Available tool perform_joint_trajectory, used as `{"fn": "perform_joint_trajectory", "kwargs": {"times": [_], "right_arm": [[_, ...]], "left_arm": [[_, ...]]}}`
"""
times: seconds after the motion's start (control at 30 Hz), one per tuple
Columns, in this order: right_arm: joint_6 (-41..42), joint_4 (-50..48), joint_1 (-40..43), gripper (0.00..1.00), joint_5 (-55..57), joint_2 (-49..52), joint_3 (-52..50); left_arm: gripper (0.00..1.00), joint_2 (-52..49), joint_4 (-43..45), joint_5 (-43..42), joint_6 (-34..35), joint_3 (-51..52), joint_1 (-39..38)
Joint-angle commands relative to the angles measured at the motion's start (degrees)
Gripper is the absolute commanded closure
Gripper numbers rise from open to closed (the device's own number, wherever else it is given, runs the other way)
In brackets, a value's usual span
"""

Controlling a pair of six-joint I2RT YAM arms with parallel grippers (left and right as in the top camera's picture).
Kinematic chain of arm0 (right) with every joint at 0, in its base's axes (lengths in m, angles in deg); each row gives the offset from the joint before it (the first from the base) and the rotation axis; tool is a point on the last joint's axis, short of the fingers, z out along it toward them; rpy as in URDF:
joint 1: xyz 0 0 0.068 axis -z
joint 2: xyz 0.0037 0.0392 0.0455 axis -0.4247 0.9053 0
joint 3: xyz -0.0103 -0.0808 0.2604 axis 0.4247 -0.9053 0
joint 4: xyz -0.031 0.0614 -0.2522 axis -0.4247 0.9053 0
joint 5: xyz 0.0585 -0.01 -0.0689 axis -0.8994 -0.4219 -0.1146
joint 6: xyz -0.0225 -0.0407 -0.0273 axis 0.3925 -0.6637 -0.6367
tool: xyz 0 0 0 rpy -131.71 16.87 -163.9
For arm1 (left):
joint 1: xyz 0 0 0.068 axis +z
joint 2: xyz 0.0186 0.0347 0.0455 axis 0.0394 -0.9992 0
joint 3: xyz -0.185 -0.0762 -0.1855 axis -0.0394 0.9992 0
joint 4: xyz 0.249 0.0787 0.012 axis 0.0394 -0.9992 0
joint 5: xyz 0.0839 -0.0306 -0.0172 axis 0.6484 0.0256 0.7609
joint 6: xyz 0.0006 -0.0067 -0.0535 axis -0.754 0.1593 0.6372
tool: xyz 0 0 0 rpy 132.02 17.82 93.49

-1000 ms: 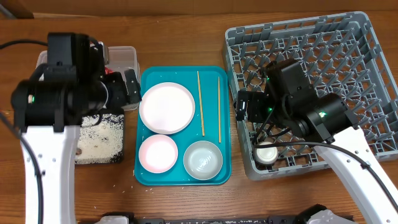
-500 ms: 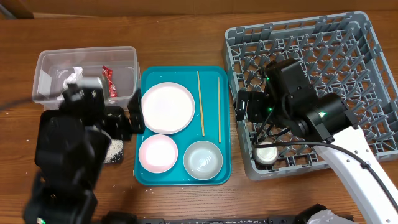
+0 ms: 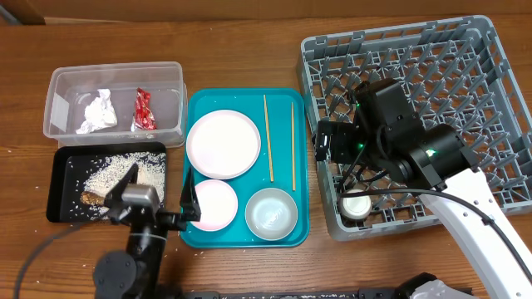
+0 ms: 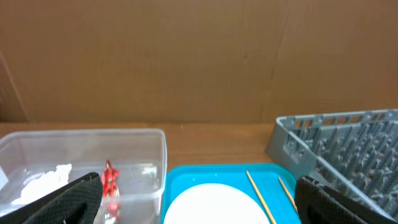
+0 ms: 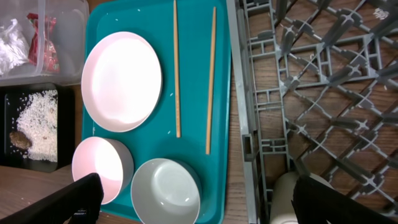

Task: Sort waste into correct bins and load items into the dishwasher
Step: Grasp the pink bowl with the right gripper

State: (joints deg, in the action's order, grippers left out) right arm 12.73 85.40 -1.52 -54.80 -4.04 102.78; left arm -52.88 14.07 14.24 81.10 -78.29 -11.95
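Note:
The pale bowl sits empty on the teal tray (image 3: 245, 100), so my right gripper moves across and down onto its rim by the other bowl (image 3: 237, 208) next.
The clear tub (image 3: 115, 83) holds the white tissue (image 3: 98, 112) and the red wrapper (image 3: 144, 110). The black tray (image 3: 60, 187) holds rice (image 3: 116, 173) and a brown scrap (image 3: 93, 199). On the teal tray (image 3: 245, 100) lie the white plate (image 3: 223, 144), two bowls (image 3: 210, 203) (image 3: 271, 213) and two chopsticks (image 3: 267, 137). The cup (image 3: 357, 203) lies in the grey rack (image 3: 416, 75). My left gripper (image 3: 158, 193) is open and empty at the table's front, facing the plate (image 4: 217, 205). My right gripper (image 5: 211, 202) is open and empty above the rack's left wall.
A brown cardboard wall (image 4: 199, 62) stands behind the table. A few loose rice grains lie on the wood near the black tray. The rack's upright pegs (image 5: 323, 93) fill the right side.
My left arm has pulled back from over the tub and black tray toward the table's front edge, uncovering both. My right arm has not moved.

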Motion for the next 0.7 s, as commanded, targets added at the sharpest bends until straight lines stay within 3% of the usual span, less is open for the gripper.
{"fn": "perform_joint_trajectory", "kwargs": {"times": [0.0,0.33,0.4,0.67], "right_arm": [[-0.4,-0.2,-0.2,0.0,-0.1,0.0,0.9],[-0.4,-0.2,-0.2,0.0,-0.1,0.0,0.9],[-0.4,-0.2,-0.2,0.0,-0.1,0.0,0.9],[-0.4,-0.2,-0.2,0.0,-0.1,0.0,0.9]], "left_arm": [[0.0,6.2,1.5,-0.4,-1.1,6.0,0.4],[0.0,8.0,13.9,-0.4,-1.1,21.5,0.3],[0.0,7.9,10.4,-0.6,-1.4,22.2,0.3],[0.0,7.2,11.1,-1.5,-1.5,22.3,0.3]]}}
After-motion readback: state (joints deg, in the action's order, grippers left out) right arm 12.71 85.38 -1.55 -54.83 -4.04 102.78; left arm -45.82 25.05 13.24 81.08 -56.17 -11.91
